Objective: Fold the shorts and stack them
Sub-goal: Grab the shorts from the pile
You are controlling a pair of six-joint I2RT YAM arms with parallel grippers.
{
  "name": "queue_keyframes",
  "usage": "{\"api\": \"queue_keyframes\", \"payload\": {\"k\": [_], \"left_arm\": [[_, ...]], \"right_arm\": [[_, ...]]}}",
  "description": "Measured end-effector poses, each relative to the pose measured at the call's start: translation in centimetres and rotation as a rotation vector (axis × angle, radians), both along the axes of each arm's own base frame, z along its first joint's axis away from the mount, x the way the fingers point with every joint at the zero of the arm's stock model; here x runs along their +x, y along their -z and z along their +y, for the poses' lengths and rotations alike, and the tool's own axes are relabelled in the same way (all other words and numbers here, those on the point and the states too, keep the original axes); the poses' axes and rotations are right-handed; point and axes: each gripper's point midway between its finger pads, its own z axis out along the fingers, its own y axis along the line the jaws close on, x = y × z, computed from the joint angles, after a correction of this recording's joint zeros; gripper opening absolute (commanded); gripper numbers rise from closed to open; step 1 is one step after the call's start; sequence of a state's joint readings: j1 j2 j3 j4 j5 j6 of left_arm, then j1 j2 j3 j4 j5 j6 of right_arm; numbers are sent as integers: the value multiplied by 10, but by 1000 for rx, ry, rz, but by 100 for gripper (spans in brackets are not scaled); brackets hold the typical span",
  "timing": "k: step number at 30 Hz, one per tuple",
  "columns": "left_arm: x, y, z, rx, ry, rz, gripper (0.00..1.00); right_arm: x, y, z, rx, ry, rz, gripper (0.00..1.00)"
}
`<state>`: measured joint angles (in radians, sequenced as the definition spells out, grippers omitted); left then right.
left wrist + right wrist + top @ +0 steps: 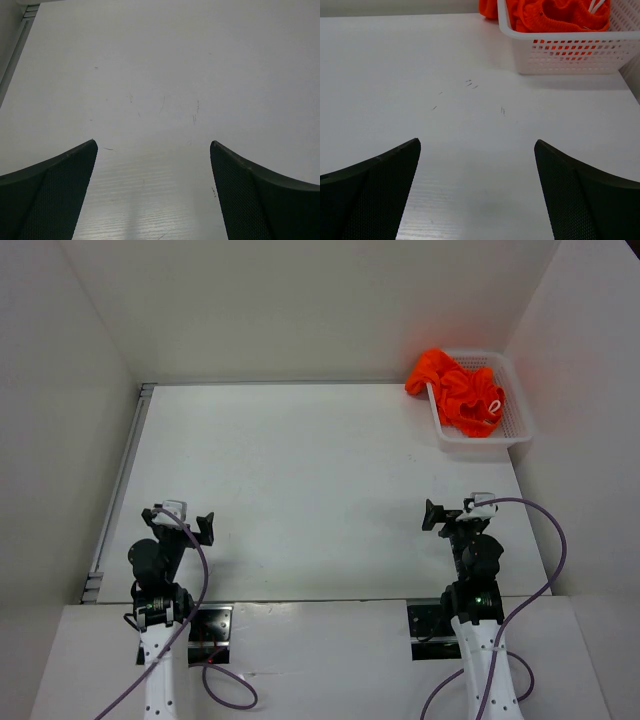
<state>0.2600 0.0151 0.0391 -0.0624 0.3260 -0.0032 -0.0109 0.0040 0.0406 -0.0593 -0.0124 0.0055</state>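
The shorts' near edge (468,426) (545,25) is farther outward than my right gripper, behind the basket's near rim, so my right gripper needs to reach outward over that rim next and lower onto the shorts to close.
The bright orange shorts (460,390) lie crumpled in a white plastic basket (512,430) at the table's far right corner, one part spilling over its left rim. A bit of white drawstring shows on top. In the right wrist view the shorts (555,15) fill the basket (575,52) at the upper right. My left gripper (183,521) is open near the front left, over bare table, far from the shorts. My right gripper (458,512) is open near the front right, well short of the basket. Both wrist views show wide gaps, left gripper (153,150) and right gripper (477,147), with nothing between the fingers.
White walls enclose the table (300,480) on the left, back and right. A metal rail (120,480) runs along the table's left edge. The basket stands close to the right wall.
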Motion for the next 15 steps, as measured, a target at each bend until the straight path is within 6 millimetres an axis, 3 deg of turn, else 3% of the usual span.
{"api": "queue_keyframes", "payload": {"k": [6, 10, 14, 15], "left_arm": [[-1, 1, -5, -5, 30, 4, 100], [-17, 19, -46, -64, 255, 88, 100], [-49, 34, -90, -171, 503, 198, 100], [-53, 33, -95, -179, 536, 198, 100]], "right_arm": [[0, 0, 0, 0, 0, 0, 99], [0, 0, 5, -14, -30, -1, 99], [-2, -5, 31, -218, -235, -44, 100], [-4, -7, 40, -342, -312, -76, 100]]}}
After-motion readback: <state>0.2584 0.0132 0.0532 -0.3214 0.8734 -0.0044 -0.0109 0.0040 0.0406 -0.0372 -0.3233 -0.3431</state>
